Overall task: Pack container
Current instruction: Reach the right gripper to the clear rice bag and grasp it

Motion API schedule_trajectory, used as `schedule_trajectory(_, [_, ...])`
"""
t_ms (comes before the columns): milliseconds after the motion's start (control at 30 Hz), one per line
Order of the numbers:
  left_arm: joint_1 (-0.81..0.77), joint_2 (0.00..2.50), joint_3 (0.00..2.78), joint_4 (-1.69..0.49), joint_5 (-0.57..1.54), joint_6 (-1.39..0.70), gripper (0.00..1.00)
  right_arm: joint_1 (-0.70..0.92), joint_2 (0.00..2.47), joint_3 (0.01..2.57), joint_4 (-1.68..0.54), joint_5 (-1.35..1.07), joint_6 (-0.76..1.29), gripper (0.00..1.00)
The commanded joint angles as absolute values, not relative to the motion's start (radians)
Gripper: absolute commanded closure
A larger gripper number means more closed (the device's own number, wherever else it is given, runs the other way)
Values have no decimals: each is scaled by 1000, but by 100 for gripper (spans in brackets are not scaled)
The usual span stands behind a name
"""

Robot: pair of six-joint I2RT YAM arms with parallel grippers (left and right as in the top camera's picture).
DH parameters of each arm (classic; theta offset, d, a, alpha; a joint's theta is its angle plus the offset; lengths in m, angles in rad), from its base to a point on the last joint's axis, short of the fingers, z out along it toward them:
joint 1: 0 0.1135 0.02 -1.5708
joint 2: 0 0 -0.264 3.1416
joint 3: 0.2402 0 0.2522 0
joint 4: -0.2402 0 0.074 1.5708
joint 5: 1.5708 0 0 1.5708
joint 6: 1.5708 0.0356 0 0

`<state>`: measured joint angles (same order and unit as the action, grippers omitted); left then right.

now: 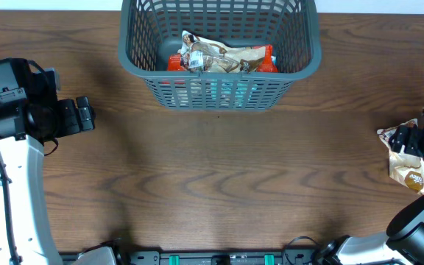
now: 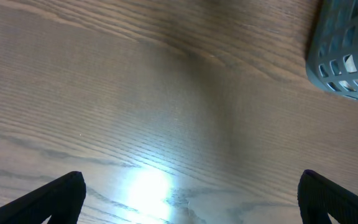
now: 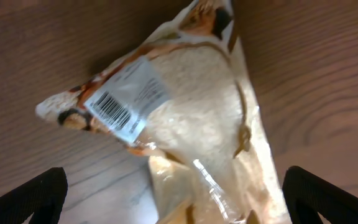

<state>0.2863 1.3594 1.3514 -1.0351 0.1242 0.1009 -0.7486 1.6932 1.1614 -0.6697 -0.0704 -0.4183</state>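
I need to move my right gripper back gently next and lower its open fingers on both sides of the clear rice bag's middle (image 1: 406,161) (image 3: 207,171), which is below the gripper and slightly back of it.
The dark grey lattice container (image 1: 304,62) stands at the table's far middle, with several snack packets (image 1: 223,56) inside; its corner shows in the left wrist view (image 2: 344,56). A clear rice bag with tan and white parts lies flat at the right edge. In the right wrist view (image 3: 191,118) it shows a barcode label. My right gripper (image 1: 407,140) is open just above this rice bag, its fingers (image 3: 176,199) wide on either side, not closed on it. My left gripper (image 1: 85,114) is open and empty over bare wood at the far left, its fingers (image 2: 188,199) spread wide.
The brown wooden table (image 1: 219,184) spans the view. The white left arm (image 1: 13,184) stands along the left edge. A black rail (image 1: 219,258) runs along the front edge.
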Motion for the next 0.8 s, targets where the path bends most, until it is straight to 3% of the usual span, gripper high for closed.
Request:
schedule_trajectory(0, [289, 1343, 1350, -1031, 123, 96, 1, -778, 1689, 1140, -658, -60, -482, 2])
schedule_trajectory(767, [289, 1343, 1350, -1031, 123, 95, 1, -814, 1826, 1080, -599, -80, -648, 4])
